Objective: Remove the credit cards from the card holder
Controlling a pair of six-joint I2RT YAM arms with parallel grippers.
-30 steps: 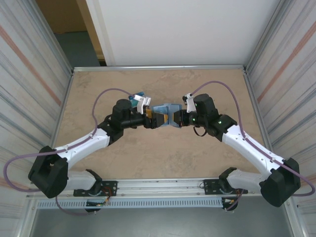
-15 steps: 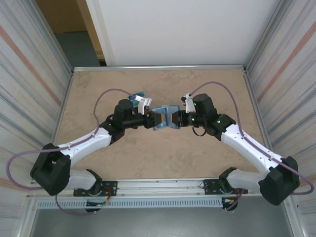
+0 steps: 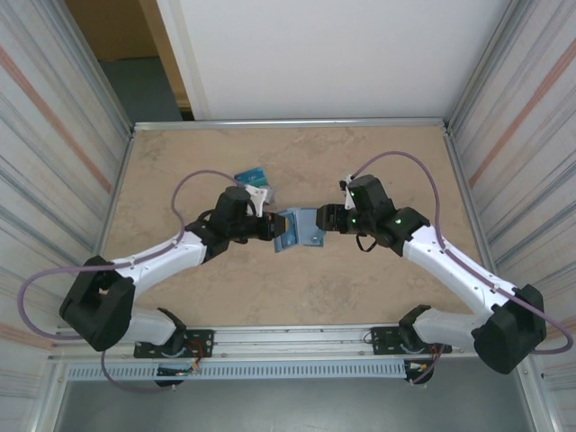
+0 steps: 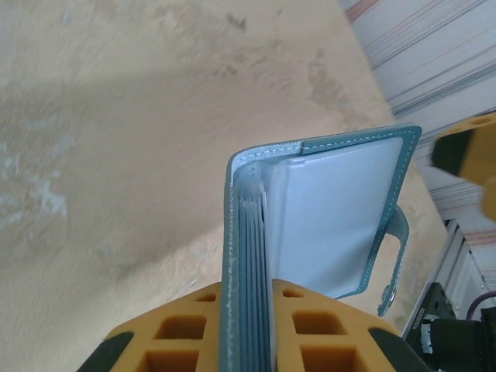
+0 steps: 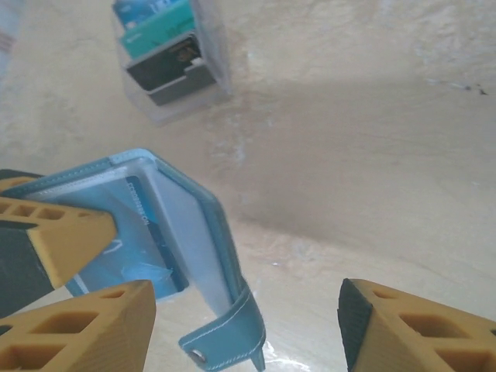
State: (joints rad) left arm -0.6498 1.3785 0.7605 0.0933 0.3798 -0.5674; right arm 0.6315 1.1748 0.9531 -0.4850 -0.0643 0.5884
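The empty part of the tabletop is directly below the left gripper, so next the left gripper should lower the card holder [image 3: 301,229] and release it onto that bare tabletop.
The card holder [image 3: 301,229] is a teal-blue bifold wallet held above the table's middle. My left gripper [image 3: 277,230] is shut on it. In the left wrist view the holder [image 4: 333,217] stands edge-on between the orange pads [image 4: 186,325] of that gripper [image 4: 246,302], its pale pocket panel and strap swung open to the right. My right gripper [image 3: 324,218] stands open just right of the holder. In the right wrist view that gripper [image 5: 246,310] straddles the hanging strap without touching the holder [image 5: 194,232]. One blue credit card [image 5: 116,260] shows in a pocket.
A small clear box [image 5: 167,97] with teal and dark cards [image 3: 252,175] lies on the table beyond the left gripper. A raised rim [image 3: 288,123] runs round the marbled table [image 3: 360,162], and striped walls stand on both sides.
My left gripper has closed on the card holder. My right gripper has opened, let go of it and drawn back slightly to the right. The holder has shifted a little toward the near left.
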